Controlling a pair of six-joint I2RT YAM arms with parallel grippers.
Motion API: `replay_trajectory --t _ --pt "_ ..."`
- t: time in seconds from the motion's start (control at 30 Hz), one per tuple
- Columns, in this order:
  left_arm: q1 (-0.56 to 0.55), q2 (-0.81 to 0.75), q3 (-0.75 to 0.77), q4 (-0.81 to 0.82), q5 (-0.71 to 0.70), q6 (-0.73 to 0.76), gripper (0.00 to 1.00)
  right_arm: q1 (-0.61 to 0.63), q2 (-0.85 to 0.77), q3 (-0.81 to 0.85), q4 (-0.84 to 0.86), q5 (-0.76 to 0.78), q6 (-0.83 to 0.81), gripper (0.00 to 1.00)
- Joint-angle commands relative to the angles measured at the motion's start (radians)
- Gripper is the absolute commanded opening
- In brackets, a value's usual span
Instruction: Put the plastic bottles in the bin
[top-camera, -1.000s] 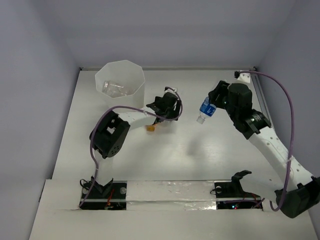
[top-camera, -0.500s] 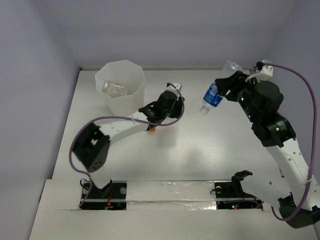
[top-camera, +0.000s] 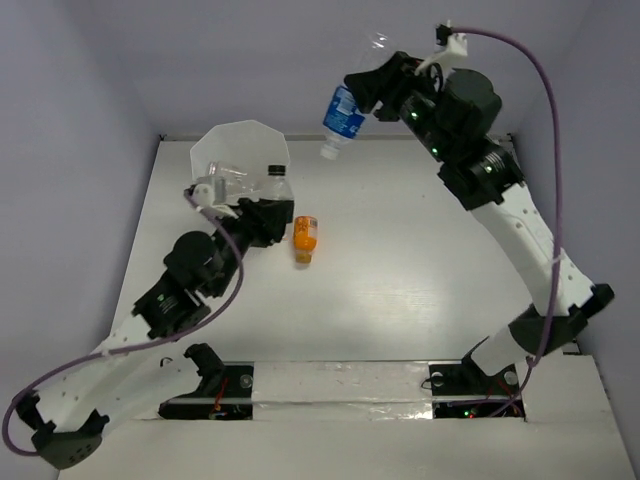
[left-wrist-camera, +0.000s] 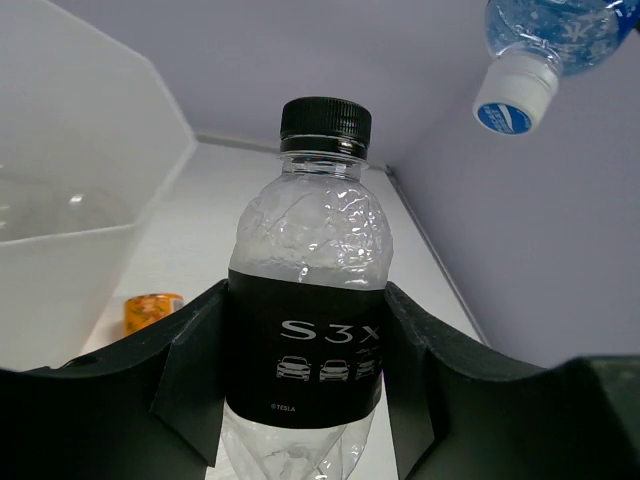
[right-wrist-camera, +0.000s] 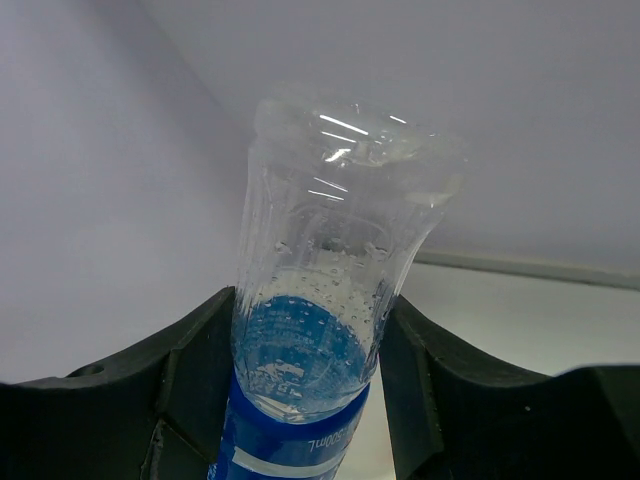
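The black-capped bottle in the left gripper still stands outside the bin's side, so the robot should next lift it up and outward over the bin's opening (top-camera: 245, 148) (left-wrist-camera: 75, 165) to release it.
My left gripper (top-camera: 262, 208) is shut on the black-capped bottle (top-camera: 276, 172), holding it upright right beside the bin (top-camera: 215, 145). In the left wrist view both fingers press the dark label of the black-capped bottle (left-wrist-camera: 305, 290). My right gripper (top-camera: 388, 80) is shut on the blue-labelled bottle (top-camera: 343, 112), high in the air to the right of the bin, cap pointing down. Seen from the right wrist, that blue-labelled bottle (right-wrist-camera: 320, 330) sits between the fingers, base up. An orange bottle (top-camera: 305, 238) lies on the table. A clear bottle (top-camera: 225, 178) lies inside the bin.
The bin stands at the table's back left, near the rear wall. From the left wrist camera, the bin wall (left-wrist-camera: 80, 190) fills the left side, the orange bottle (left-wrist-camera: 150, 310) lies low beside it, and the white cap of the blue-labelled bottle (left-wrist-camera: 510, 100) hangs at the upper right.
My left gripper closed on the black-capped bottle and carried it left to the bin's side, uncovering the orange bottle. My right arm lifted the blue-labelled bottle up and left toward the bin.
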Motion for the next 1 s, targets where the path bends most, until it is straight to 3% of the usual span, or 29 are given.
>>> replay_trajectory --t 0.0,0.13,0.2,0.37,0.57,0.67,0.7,0.8,0.97 --pt "0.002 -0.152 -0.004 -0.138 -0.193 -0.044 0.35 0.057 0.136 0.194 0.039 -0.002 -0.018 0.29" --pt "0.002 -0.311 0.009 -0.216 -0.374 -0.03 0.35 0.08 0.363 0.437 0.017 0.049 -0.029 0.28" --pt "0.002 -0.362 0.031 -0.241 -0.403 -0.021 0.35 0.08 0.422 0.477 0.04 0.036 -0.012 0.28" --pt "0.002 -0.373 0.083 -0.224 -0.44 0.045 0.35 0.117 0.59 0.577 0.114 0.067 -0.021 0.28" --pt "0.002 -0.31 0.112 -0.108 -0.429 0.149 0.36 0.187 0.682 0.62 0.2 0.107 -0.097 0.32" --pt "0.002 -0.26 0.132 -0.059 -0.438 0.181 0.36 0.198 0.712 0.626 0.176 0.133 -0.135 0.49" --pt "0.002 -0.247 0.135 -0.022 -0.435 0.198 0.36 0.198 0.71 0.611 0.174 0.135 -0.138 0.62" --pt "0.002 -0.2 0.134 0.055 -0.442 0.238 0.36 0.207 0.667 0.531 0.202 0.13 -0.147 0.79" --pt "0.002 -0.103 0.158 0.105 -0.455 0.254 0.36 0.207 0.576 0.468 0.208 0.113 -0.172 0.9"
